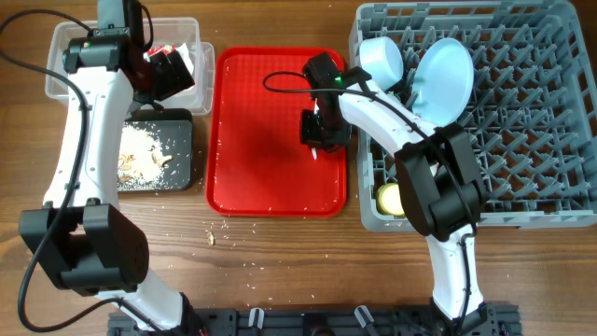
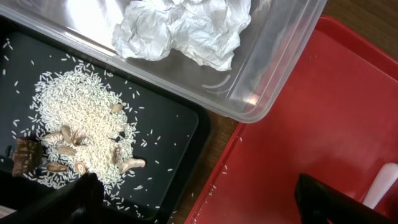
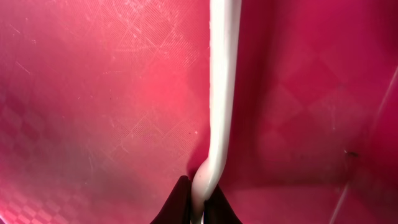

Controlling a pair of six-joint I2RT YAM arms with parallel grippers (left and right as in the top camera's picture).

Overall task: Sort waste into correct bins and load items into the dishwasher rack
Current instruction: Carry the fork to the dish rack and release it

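Note:
My right gripper rises next, then drops the cutlery piece between the yellow cup and plate, since the grey rack (image 1: 522, 140) holds the dishes.
My right gripper (image 1: 322, 138) (image 3: 199, 205) is shut on the handle of a white plastic cutlery piece (image 3: 219, 93) low over the red tray (image 1: 261, 140); whether it is the fork or the spoon cannot be told. My left gripper (image 1: 168, 73) (image 2: 199, 208) is open and empty, over the corner of the clear tub (image 1: 70, 37). The tub holds crumpled tissue (image 2: 180, 28) and a red-and-white wrapper (image 1: 166, 51), partly hidden. The black tray (image 1: 177, 140) holds rice and brown scraps (image 2: 81, 124). The grey rack (image 1: 522, 140) holds a bowl (image 1: 381, 58), the plate (image 1: 443, 75) and the yellow cup (image 1: 390, 198).
Crumbs (image 1: 224, 229) lie scattered on the wooden table in front of the red tray. A white cutlery end (image 2: 382, 183) shows at the right edge of the left wrist view. The rack's right half has bare pegs.

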